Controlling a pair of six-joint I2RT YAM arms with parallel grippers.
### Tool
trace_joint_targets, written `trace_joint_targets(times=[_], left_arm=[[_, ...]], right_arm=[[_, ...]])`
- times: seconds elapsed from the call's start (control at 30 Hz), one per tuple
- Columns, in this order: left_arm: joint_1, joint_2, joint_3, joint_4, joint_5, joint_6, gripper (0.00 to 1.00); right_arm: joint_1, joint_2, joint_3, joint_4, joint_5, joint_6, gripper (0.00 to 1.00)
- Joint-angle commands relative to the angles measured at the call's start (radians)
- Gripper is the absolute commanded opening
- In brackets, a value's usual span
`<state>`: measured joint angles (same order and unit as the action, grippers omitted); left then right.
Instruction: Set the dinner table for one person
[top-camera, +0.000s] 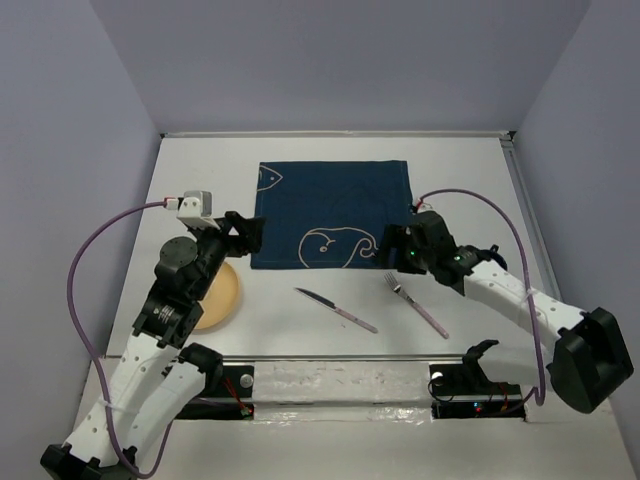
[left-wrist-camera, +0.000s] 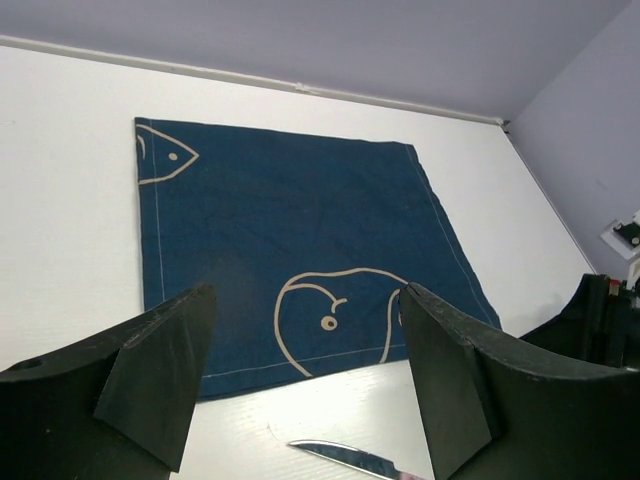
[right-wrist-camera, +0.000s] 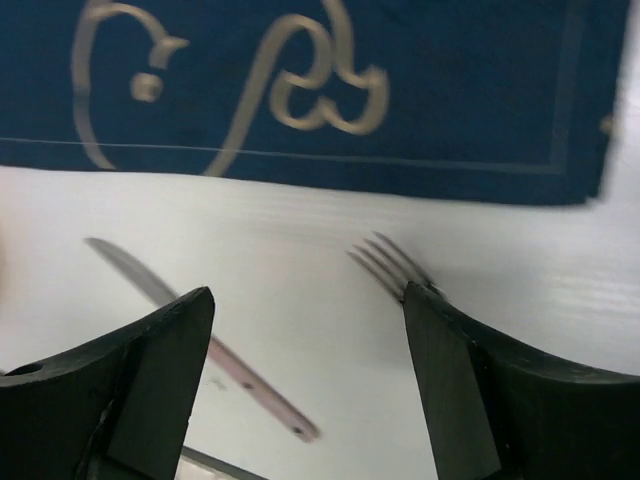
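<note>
Next, my right gripper will swing across past the knife (top-camera: 336, 310) and down onto the plate's mat-side rim (top-camera: 239, 288), as the tan plate lies to its left in the top view.
The white dinner table (top-camera: 200, 180) holds a dark blue mat with whale outlines (top-camera: 330, 210), also seen in the left wrist view (left-wrist-camera: 290, 240) and the right wrist view (right-wrist-camera: 330, 90). A knife (top-camera: 336, 310) and a fork (top-camera: 415, 304), both with pink handles, lie in front of the mat. The knife tip shows in the left wrist view (left-wrist-camera: 350, 458); knife (right-wrist-camera: 200, 345) and fork tines (right-wrist-camera: 390, 262) show in the right wrist view. A tan plate (top-camera: 220, 298) lies under my left arm. My left gripper (top-camera: 250, 232) is open at the mat's left edge. My right gripper (top-camera: 392, 245) is open above the mat's near right corner.
Lavender walls (top-camera: 330, 60) edge the table on three sides. A clear strip (top-camera: 340, 380) runs along the near edge between the arm bases. Purple cables (top-camera: 90, 250) loop off both arms.
</note>
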<state>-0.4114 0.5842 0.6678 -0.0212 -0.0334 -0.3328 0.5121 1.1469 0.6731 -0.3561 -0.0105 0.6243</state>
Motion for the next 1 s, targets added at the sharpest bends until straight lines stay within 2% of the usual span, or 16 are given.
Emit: trace_joint_targets(times=[0.0,0.07,0.13,0.23,0.43,0.53,0.7,0.83,0.87,0.9,0.97], left_arm=[[0.010,-0.034,0.038,0.027,-0.059,0.018,0.84],[0.010,-0.052,0.049,0.032,-0.085,0.014,0.84],[0.010,-0.076,0.068,0.036,-0.105,0.012,0.85],[0.010,-0.118,0.099,0.033,-0.157,0.024,0.85],[0.010,-0.210,0.038,0.055,-0.284,0.034,0.94],[0.008,-0.239,0.009,0.056,-0.302,0.035,0.99],[-0.004,-0.247,0.007,0.049,-0.298,0.038,0.99],[-0.009,-0.251,0.004,0.050,-0.284,0.038,0.99],[-0.010,-0.253,0.004,0.050,-0.284,0.037,0.99],[-0.015,-0.254,0.003,0.050,-0.281,0.038,0.99],[-0.018,-0.257,0.003,0.050,-0.283,0.038,0.99]], right_arm=[[0.175,0.089,0.178,0.175,0.037,-0.003,0.78],[0.286,0.239,0.285,0.255,0.044,0.005,0.71],[0.345,0.407,0.404,0.330,0.031,0.012,0.63],[0.448,0.604,0.590,0.384,0.020,0.022,0.58],[0.575,0.916,0.871,0.396,-0.011,0.035,0.60],[0.594,1.035,0.974,0.384,-0.011,0.051,0.61],[0.594,1.136,1.042,0.379,-0.031,0.092,0.60],[0.605,1.191,1.094,0.359,-0.028,0.100,0.52],[0.605,1.197,1.105,0.359,-0.026,0.103,0.47],[0.605,1.203,1.111,0.359,-0.019,0.106,0.20],[0.605,1.189,1.109,0.359,0.006,0.103,0.04]])
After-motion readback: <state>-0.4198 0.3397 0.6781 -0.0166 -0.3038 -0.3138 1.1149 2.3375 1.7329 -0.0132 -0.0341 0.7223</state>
